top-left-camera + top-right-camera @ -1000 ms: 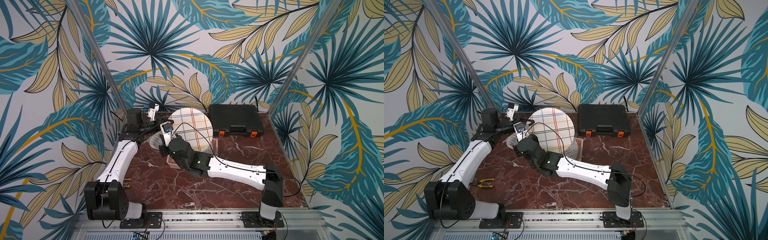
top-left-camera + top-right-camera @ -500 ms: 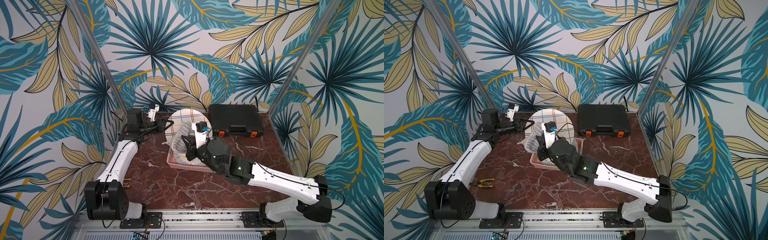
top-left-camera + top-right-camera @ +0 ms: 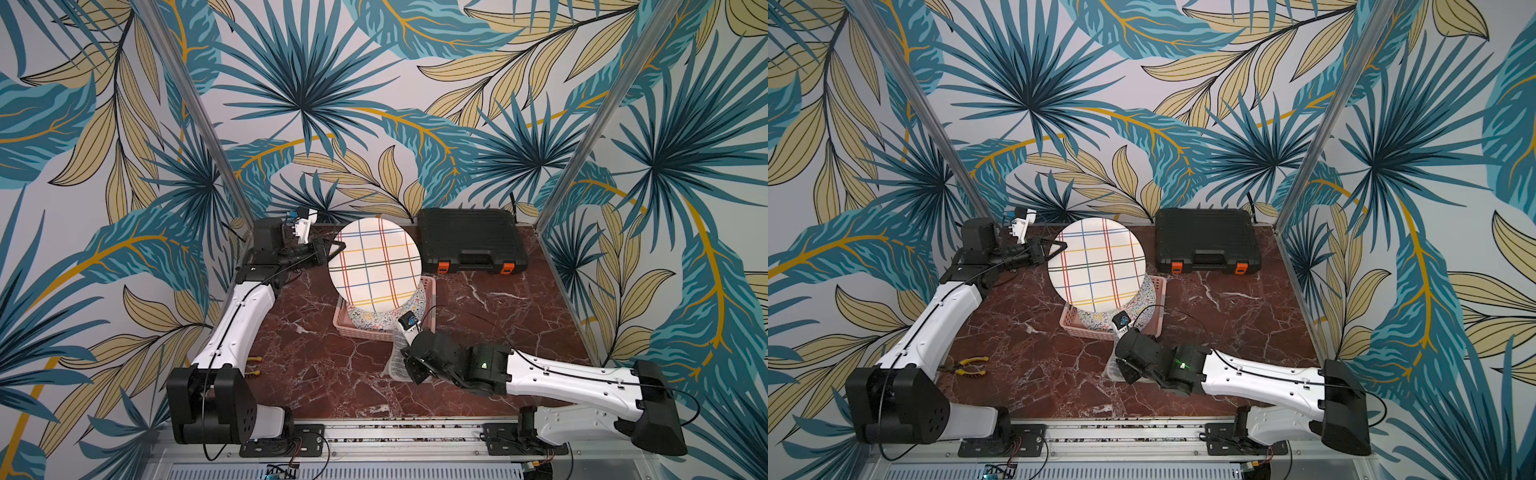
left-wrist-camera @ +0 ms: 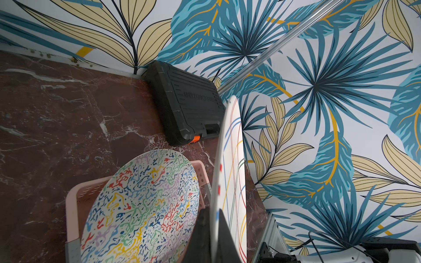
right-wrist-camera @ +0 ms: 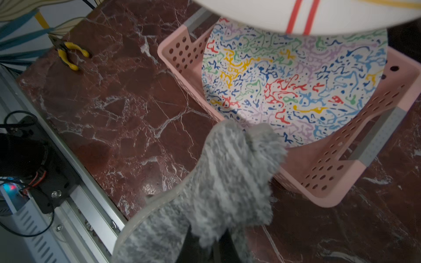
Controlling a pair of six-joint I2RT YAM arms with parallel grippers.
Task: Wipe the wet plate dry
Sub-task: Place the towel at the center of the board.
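The bare tabletop in front of the basket is open below my right gripper. My right gripper should go down there next and release the grey fluffy cloth (image 3: 395, 365).
The plate (image 3: 374, 266) (image 3: 1096, 266) is white with coloured plaid lines. It stands upright above the pink basket (image 3: 430, 291), and my left gripper (image 3: 332, 251) (image 4: 214, 216) is shut on its left rim. From the left wrist it shows edge-on (image 4: 230, 170). My right gripper (image 5: 209, 241) is shut on a grey fluffy cloth (image 5: 227, 182). In both top views that cloth (image 3: 395, 365) (image 3: 1113, 368) hangs low over the table just in front of the basket, apart from the plate.
A second plate (image 3: 374, 320) (image 5: 296, 79) with coloured squiggles leans inside the basket (image 5: 330, 189). A black toolbox (image 3: 469, 241) lies at the back right. Yellow-handled pliers (image 3: 967, 365) (image 5: 70, 54) lie front left by the left arm. Patterned walls close in three sides.
My right arm has swung away from the plate's face, across to the right and down to the front of the basket, carrying the cloth. The left gripper keeps the plate upright in place.
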